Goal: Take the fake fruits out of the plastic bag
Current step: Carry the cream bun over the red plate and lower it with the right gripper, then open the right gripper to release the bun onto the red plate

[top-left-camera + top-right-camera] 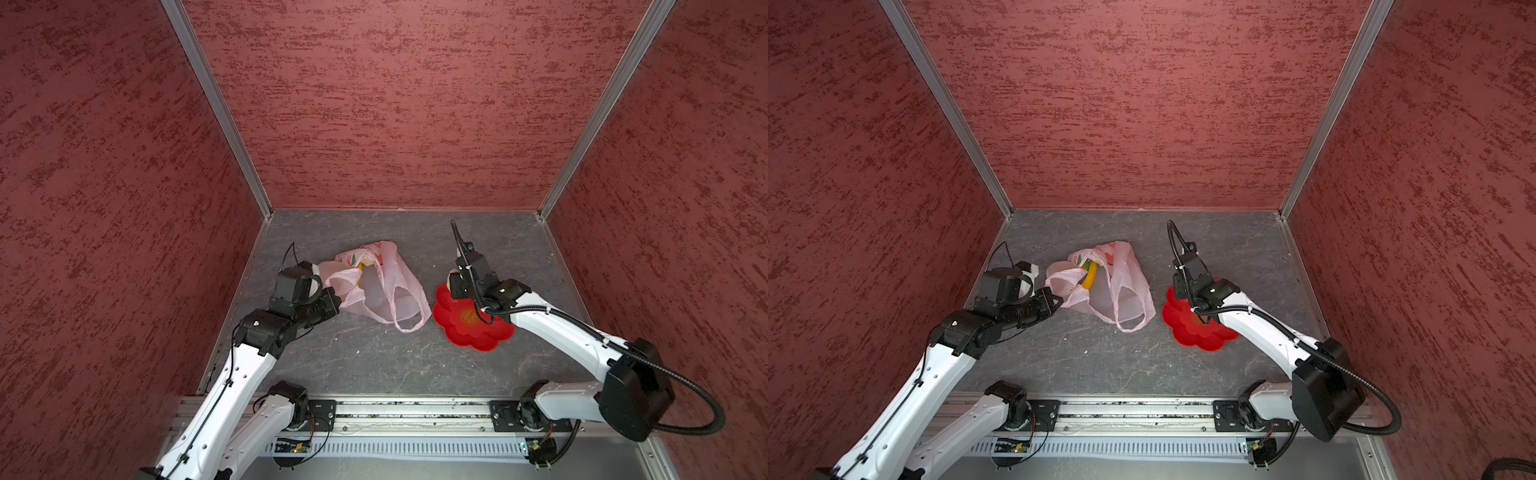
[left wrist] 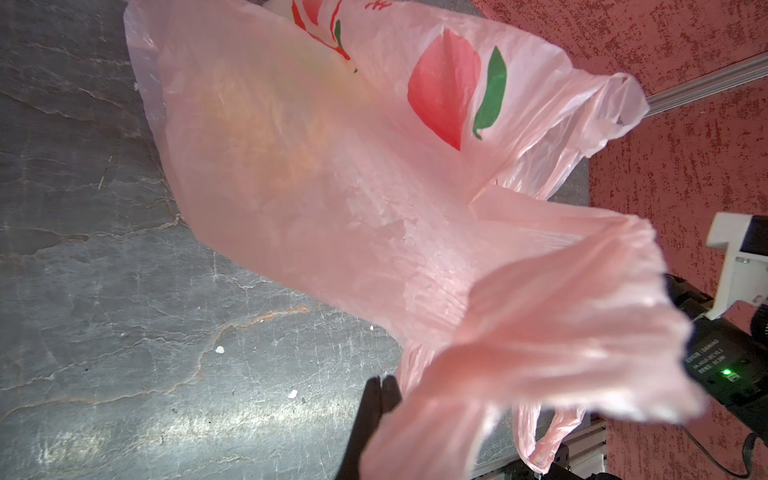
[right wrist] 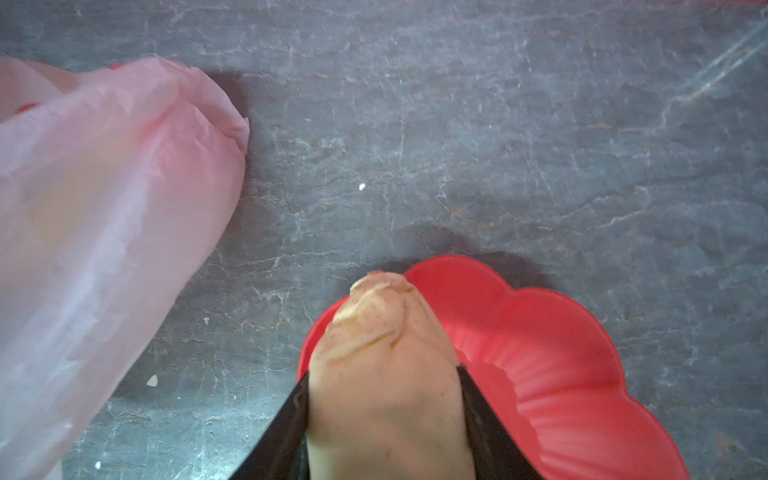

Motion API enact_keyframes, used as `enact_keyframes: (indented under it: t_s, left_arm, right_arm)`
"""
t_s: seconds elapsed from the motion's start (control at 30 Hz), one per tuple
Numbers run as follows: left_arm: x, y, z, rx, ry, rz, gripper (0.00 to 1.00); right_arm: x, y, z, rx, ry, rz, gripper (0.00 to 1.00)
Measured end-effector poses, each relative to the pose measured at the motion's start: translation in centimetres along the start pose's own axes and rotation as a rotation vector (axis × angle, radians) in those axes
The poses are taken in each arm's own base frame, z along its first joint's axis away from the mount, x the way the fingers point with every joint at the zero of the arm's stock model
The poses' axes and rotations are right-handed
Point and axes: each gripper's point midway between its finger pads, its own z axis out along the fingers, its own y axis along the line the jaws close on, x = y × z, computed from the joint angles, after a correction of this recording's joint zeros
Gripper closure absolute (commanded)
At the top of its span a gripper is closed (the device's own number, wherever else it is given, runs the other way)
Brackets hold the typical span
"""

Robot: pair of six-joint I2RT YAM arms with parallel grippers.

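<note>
The right gripper draws back, lowers the cream bun inside and releases it next. The red dish's hollow lies below and back from the dish's rim the gripper hovers over.
The plastic bag, pale pink and crinkled, lies left of centre with its mouth held up. A yellow banana shows inside it. My left gripper is shut on the bag's near-left edge; in the left wrist view the fingers press together with the bag's film bunched beside them. My right gripper is shut on a pale beige lumpy bun, held over the far-left rim of the red flower-shaped dish.
Red textured walls close in the grey stone-look table on three sides. A metal rail with both arm bases runs along the front edge. The bag's loop handle reaches toward the dish. Small white crumbs dot the surface.
</note>
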Motion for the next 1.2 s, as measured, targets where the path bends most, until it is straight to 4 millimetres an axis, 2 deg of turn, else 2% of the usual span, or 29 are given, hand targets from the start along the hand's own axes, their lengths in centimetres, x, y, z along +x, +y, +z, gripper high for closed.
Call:
enact_keyframes:
  t_s: [0.4, 0.77, 1.03, 1.2]
  left_arm:
    - [-0.2, 0.1, -0.3, 0.003, -0.014, -0.004, 0.98]
    - [-0.2, 0.0, -0.5, 0.006, -0.019, -0.004, 0.98]
    - [-0.2, 0.0, -0.5, 0.006, -0.019, -0.004, 0.98]
    - [-0.2, 0.0, -0.5, 0.006, -0.018, -0.004, 0.97]
  right_arm:
    - [2.0, -1.4, 2.6, 0.052, 0.052, 0.043, 0.84]
    - [5.0, -1.9, 3.5, 0.058, 0.117, 0.081, 0.82]
    - [7.8, -2.2, 3.7, 0.048, 0.182, 0.126, 0.77]
    - [8.7, -2.4, 4.0, 0.054, 0.203, 0.143, 0.67]
